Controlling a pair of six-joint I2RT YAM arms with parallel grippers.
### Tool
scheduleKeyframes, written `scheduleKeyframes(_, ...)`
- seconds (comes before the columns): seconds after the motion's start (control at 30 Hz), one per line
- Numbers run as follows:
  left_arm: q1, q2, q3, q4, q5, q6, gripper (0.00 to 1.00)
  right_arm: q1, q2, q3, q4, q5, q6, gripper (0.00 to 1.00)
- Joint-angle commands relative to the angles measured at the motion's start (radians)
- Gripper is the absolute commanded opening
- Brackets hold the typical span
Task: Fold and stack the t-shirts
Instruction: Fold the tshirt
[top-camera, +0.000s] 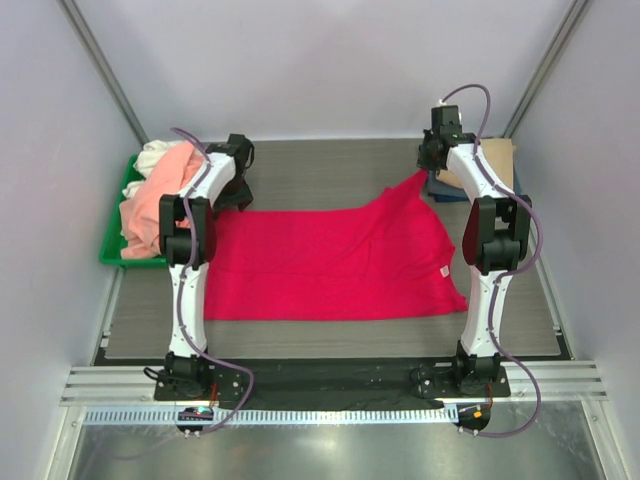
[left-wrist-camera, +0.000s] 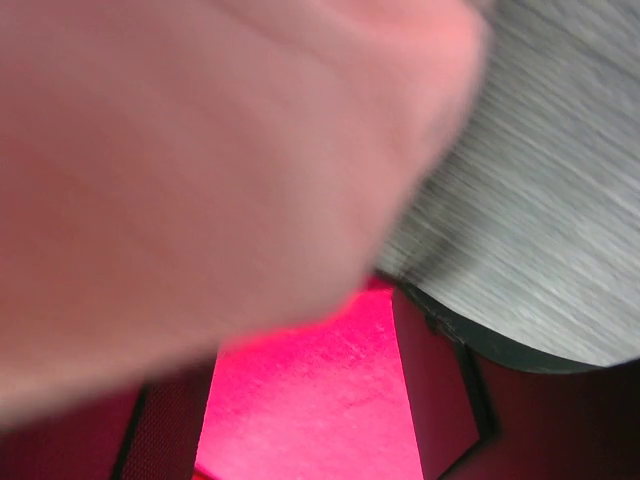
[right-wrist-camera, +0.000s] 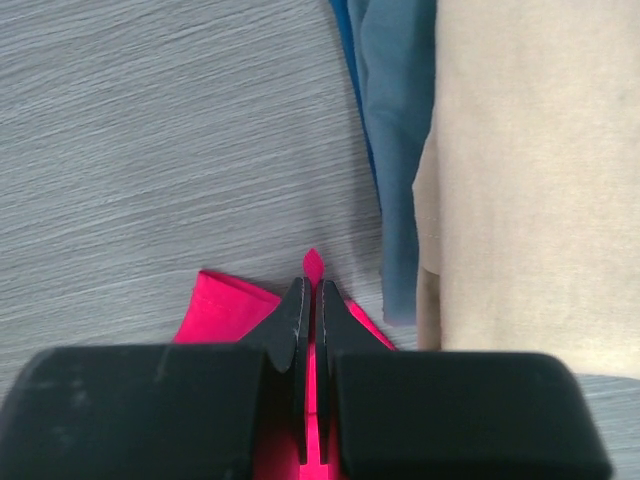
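The shirt is folded only along its near side, so next my right gripper will pull the pinched corner back over the red cloth (top-camera: 431, 273) beside the white tag and release it.
A crimson-red t-shirt (top-camera: 330, 265) lies spread across the table's middle. Its far right corner is pulled up toward the back, where my right gripper (top-camera: 432, 165) is shut on it. In the right wrist view the fingers (right-wrist-camera: 312, 285) pinch red cloth (right-wrist-camera: 225, 310), and a small tip of it pokes out past them. My left gripper (top-camera: 236, 200) hovers at the shirt's far left corner. In the left wrist view its jaws stand apart (left-wrist-camera: 300, 420) over bright red cloth (left-wrist-camera: 310, 380), gripping nothing. A blurred salmon-pink shirt (left-wrist-camera: 200, 150) fills most of that view.
A green tray (top-camera: 112, 255) at the left edge holds salmon-pink (top-camera: 150, 205) and white (top-camera: 155, 155) shirts; the pink one lies against my left arm. Folded tan (top-camera: 497, 160) and navy blue (top-camera: 445, 190) shirts lie at the back right, close beside my right gripper.
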Motion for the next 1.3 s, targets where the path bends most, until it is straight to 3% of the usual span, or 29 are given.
scheduleKeyframes(0.0, 0.044, -0.009, -0.033, 0.046, -0.043, -0.035, 0.7, -0.005, -0.019, -0.007, 0.047, -0.036, 0.014, 0.01)
scheduleKeyframes(0.47, 0.062, -0.14, -0.154, 0.212, -0.019, -0.045, 0.74, -0.003, -0.004, -0.011, 0.054, -0.072, 0.028, 0.01)
scheduleKeyframes(0.8, 0.061, -0.137, -0.204, 0.254, -0.025, -0.072, 0.73, -0.003, 0.006, -0.01, 0.054, -0.095, 0.033, 0.01)
scheduleKeyframes(0.93, 0.061, -0.115, -0.205, 0.246, 0.001, -0.084, 0.6, -0.002, 0.009, -0.011, 0.056, -0.102, 0.037, 0.01)
scheduleKeyframes(1.07, 0.05, -0.135, -0.245, 0.26, 0.026, -0.098, 0.35, -0.003, 0.006, -0.01, 0.056, -0.099, 0.036, 0.01)
scheduleKeyframes(1.27, 0.035, -0.164, -0.265, 0.228, 0.038, -0.132, 0.08, -0.002, -0.007, 0.002, 0.053, -0.149, 0.043, 0.01)
